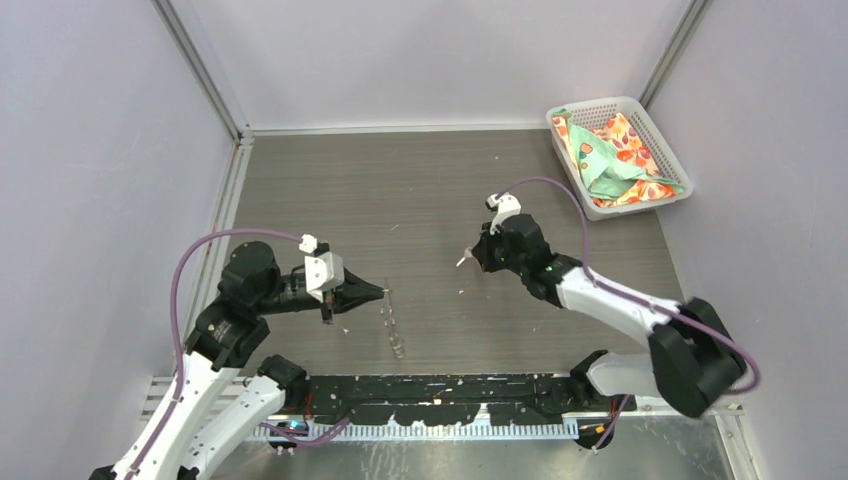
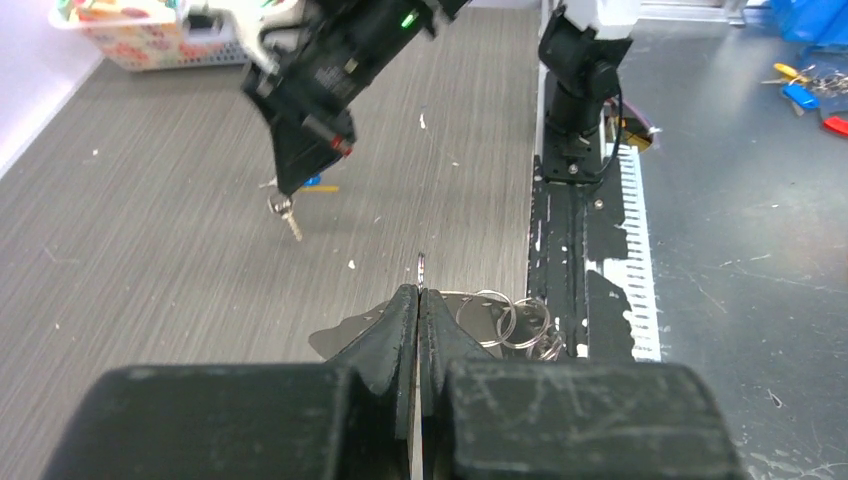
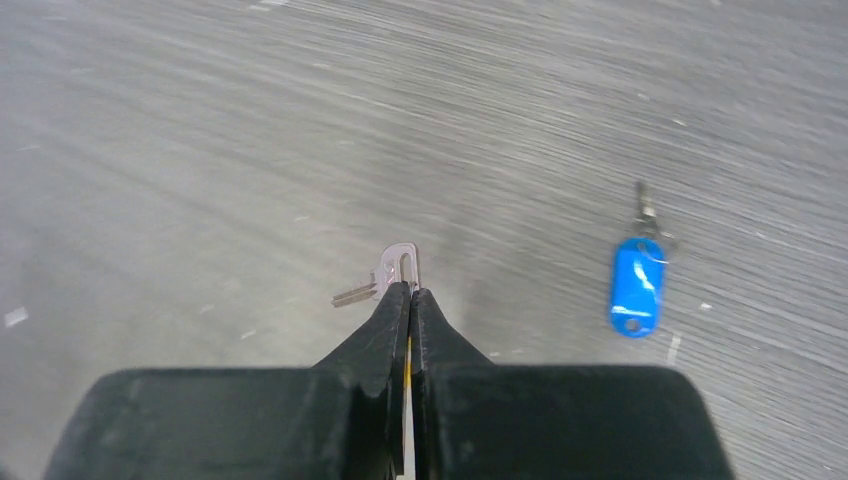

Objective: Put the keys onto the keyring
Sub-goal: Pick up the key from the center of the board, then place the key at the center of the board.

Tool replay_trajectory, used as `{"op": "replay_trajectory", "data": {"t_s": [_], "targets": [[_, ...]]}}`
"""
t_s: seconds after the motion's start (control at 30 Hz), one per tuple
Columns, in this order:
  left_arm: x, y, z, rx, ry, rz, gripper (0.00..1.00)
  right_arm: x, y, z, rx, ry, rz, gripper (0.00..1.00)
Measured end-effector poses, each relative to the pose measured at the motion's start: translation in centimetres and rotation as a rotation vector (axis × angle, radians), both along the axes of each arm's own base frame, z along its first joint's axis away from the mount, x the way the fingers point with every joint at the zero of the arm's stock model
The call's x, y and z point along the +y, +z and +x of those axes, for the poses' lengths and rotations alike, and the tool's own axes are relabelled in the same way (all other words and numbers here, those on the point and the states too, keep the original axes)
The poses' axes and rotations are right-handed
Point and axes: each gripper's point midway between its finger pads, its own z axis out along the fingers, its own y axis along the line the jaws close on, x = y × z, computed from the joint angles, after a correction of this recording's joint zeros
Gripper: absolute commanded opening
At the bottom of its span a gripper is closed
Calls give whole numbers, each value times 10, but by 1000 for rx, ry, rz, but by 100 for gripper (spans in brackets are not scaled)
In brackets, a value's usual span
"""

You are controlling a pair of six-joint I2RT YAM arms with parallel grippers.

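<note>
The bare tabletop short [image 1: 437, 314] of the keyring is clear. My right gripper will next move back and toward the keyring, then down to release the key there.
My right gripper [image 1: 472, 256] [image 3: 410, 290] is shut on a small silver key [image 3: 393, 270] whose blade sticks out to the left. A strip of yellow shows between the jaws. In the left wrist view that key [image 2: 289, 214] hangs just above the table. A second key with a blue plastic head [image 3: 637, 285] lies flat on the table to the right of it. My left gripper [image 1: 380, 293] [image 2: 419, 292] is shut on the keyring [image 2: 421, 266], a flat metal plate with a large oval hole and small rings along its edge. Several linked metal rings [image 2: 505, 320] [image 1: 393, 330] trail from it beside the jaws.
A white basket [image 1: 592, 107] holding a patterned cloth [image 1: 615, 155] stands at the back right corner. The black base rail [image 1: 450, 390] runs along the near edge. Loose coloured key tags [image 2: 805, 85] lie off the table on the metal surface.
</note>
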Motion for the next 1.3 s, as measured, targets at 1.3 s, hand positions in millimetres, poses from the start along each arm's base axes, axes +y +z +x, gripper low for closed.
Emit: {"op": "replay_trajectory", "data": {"t_s": [1.3], "targets": [[10, -18, 4, -22, 74, 30, 0, 81, -44, -115, 27, 602, -126, 6]]}}
